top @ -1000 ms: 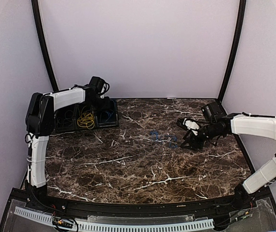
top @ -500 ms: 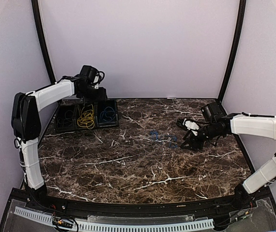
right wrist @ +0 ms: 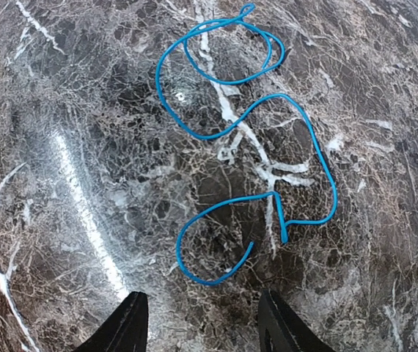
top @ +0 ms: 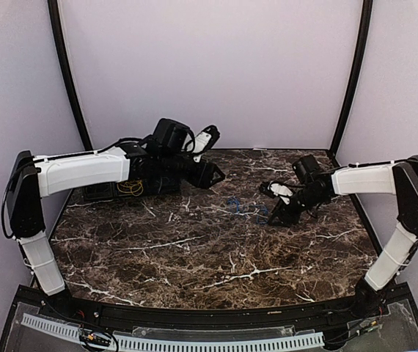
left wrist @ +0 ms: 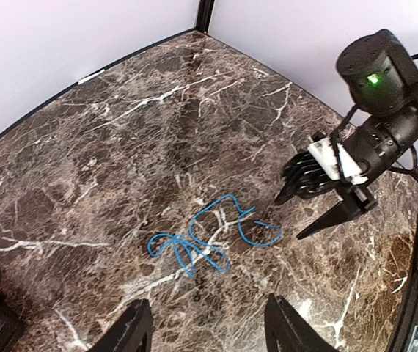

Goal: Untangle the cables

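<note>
I need to move my right gripper down toward the blue cable next, so that it can close on the curve beside the cable's loose end.
The blue cable lies in loose loops on the dark marble table, right of centre. It also shows in the left wrist view and the right wrist view. My left gripper is open and empty, hovering above and left of it. My right gripper is open and empty, low at the cable's right end, and it shows in the left wrist view. The yellow cable lies in a black bin at the back left, partly hidden by my left arm.
Black bins stand at the back left of the table, with dark cable in one. Curved black posts and pale walls close in the sides and back.
My left arm has swung from over the back-left bins to the right, out over the table toward the blue cable. My right gripper has shifted slightly left toward the cable.
</note>
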`<state>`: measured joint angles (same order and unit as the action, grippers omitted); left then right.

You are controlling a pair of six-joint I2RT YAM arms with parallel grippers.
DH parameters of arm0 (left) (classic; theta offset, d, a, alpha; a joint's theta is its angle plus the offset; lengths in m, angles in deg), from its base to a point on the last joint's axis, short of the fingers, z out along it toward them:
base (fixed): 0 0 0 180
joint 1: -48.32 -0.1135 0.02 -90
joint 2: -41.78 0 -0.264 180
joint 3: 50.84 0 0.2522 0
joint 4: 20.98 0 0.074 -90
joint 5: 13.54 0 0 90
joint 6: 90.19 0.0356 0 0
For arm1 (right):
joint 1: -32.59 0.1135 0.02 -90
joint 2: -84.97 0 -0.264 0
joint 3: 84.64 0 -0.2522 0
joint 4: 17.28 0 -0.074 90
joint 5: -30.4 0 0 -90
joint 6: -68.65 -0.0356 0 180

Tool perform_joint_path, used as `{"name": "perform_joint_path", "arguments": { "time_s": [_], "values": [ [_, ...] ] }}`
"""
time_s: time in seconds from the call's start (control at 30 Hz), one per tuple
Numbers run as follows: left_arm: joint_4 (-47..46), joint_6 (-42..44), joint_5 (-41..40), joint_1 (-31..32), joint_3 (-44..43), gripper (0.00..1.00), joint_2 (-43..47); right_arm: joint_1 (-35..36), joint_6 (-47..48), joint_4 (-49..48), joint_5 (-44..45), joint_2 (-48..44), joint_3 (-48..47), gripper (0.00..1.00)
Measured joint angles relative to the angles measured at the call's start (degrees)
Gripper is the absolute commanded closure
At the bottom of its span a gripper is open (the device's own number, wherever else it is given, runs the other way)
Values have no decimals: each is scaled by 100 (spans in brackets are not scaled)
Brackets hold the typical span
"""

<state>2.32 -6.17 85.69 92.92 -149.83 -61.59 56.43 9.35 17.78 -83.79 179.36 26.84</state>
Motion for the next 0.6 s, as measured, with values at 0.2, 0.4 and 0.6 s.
{"name": "perform_joint_path", "arguments": {
  "time_s": [0.2, 0.4, 0.6],
  "values": [
    [-721, -321, 188, 107, 752, 46, 33, 26, -20, 90, 7, 420, -319, 47],
    [-1145, -494, 221, 107, 1331, 46, 44, 201, 0, 114, 140, 758, -431, 72],
    [-1394, -516, 208, 107, 1650, 46, 262, 433, 7, 254, 188, 1040, -774, 100]
  ]
}}
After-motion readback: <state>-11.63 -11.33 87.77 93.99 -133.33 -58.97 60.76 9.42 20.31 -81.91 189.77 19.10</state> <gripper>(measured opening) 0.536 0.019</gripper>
